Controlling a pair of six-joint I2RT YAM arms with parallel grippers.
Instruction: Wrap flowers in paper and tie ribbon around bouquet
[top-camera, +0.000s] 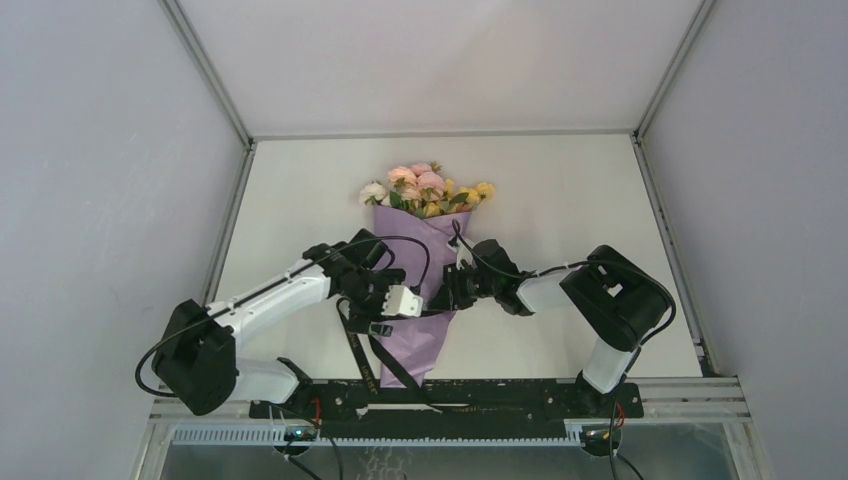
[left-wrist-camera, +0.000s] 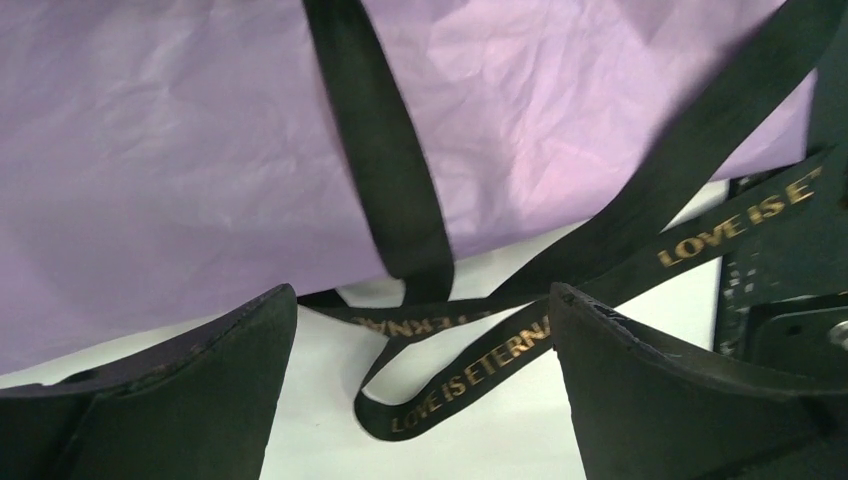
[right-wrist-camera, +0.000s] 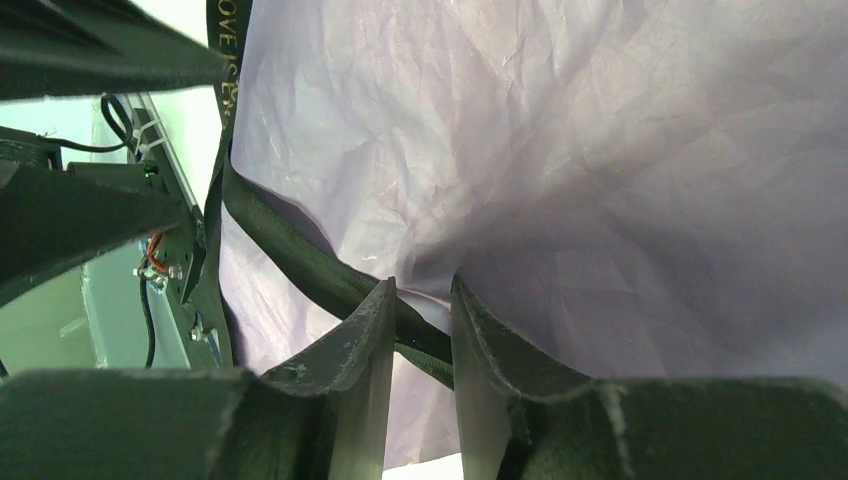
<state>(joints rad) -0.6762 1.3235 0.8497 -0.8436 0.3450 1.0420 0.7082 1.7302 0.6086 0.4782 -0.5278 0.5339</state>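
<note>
My left gripper comes down onto the ribbon's fold at the paper's edge (left-wrist-camera: 424, 284) next and closes, since that fold lies centered between its wide-open fingers.
The bouquet lies on the white table with its flowers (top-camera: 425, 188), pink, yellow and white, at the far end. The lilac paper (top-camera: 425, 285) forms a cone around the stems, narrowing toward me. My left gripper (top-camera: 390, 310) sits at the cone's left side. Its jaws stand wide open over a loose loop of black ribbon (left-wrist-camera: 480, 365) with gold lettering, beside the paper (left-wrist-camera: 180, 150). My right gripper (top-camera: 450, 290) is at the cone's right edge. In the right wrist view its jaws (right-wrist-camera: 420, 295) are narrowed with a gap left. The ribbon (right-wrist-camera: 290, 250) crosses that gap against the paper (right-wrist-camera: 600, 150).
A black mounting rail (top-camera: 450, 395) runs along the near edge, and a strand of ribbon (top-camera: 358, 350) trails down to it. Grey walls and metal frame posts (top-camera: 235, 215) enclose the table on three sides. Black cables arc over the cone (top-camera: 425, 255).
</note>
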